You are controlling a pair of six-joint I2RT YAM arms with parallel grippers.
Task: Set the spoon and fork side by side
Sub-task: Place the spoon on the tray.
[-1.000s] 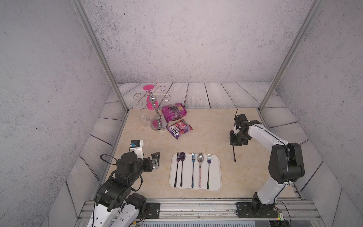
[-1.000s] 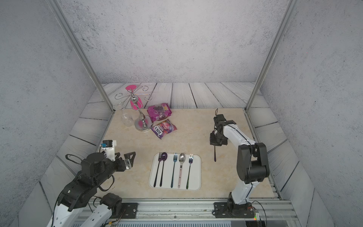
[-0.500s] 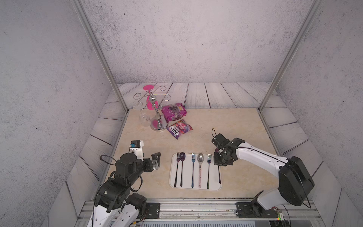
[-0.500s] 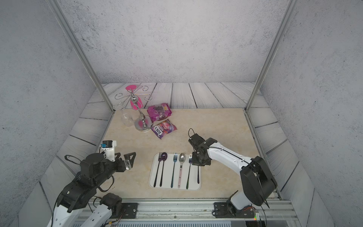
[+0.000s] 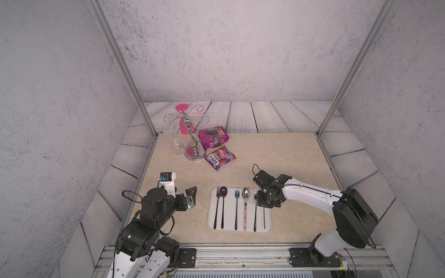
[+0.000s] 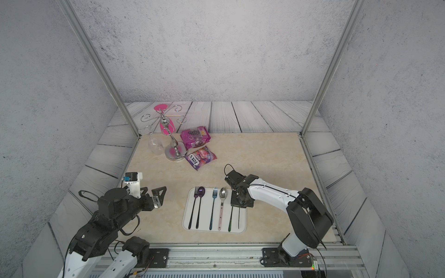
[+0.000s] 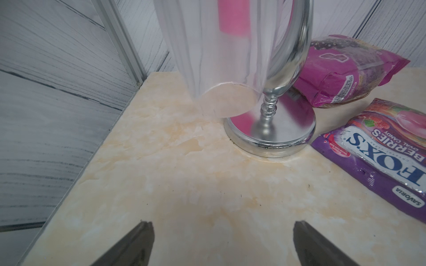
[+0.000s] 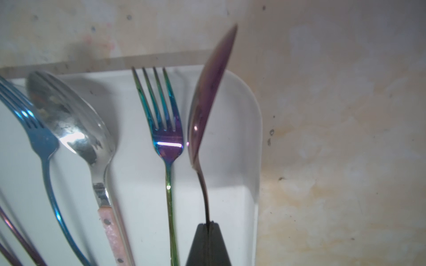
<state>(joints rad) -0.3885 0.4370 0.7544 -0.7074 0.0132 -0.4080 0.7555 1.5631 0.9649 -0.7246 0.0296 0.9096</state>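
Next, my right gripper lowers the spoon onto the bare part of the tray beside the rainbow fork (image 5: pixel 255 211) and releases the spoon's thin handle. That part of the tray lies below my gripper.
A white tray (image 5: pixel 209 223) near the table's front holds several pieces of cutlery in a row. My right gripper (image 8: pixel 208 224) is shut on the thin handle of a dark purple spoon (image 8: pixel 207 103). The spoon is turned on its edge over the tray's right end, right next to a rainbow fork (image 8: pixel 164 129) lying flat. In both top views the gripper (image 5: pixel 266 203) covers the spoon's bowl, and only the spoon's handle (image 5: pixel 264 217) shows beside the fork (image 5: pixel 255 211). My left gripper (image 7: pixel 222 224) is open and empty, left of the tray (image 6: pixel 186 223).
A purple fork (image 5: pixel 218 207), purple spoon (image 5: pixel 223 204), blue fork (image 5: pixel 237 207) and pink-handled silver spoon (image 5: pixel 245 204) fill the tray's left part. At the back left stand a chrome glass rack (image 5: pixel 193 154) with a wine glass (image 5: pixel 177 146) and two candy bags (image 5: pixel 213 137), (image 5: pixel 219 157).
My right arm has carried the spoon from the table's right side over to the tray's right end, beside the rainbow fork. The left arm has not moved.
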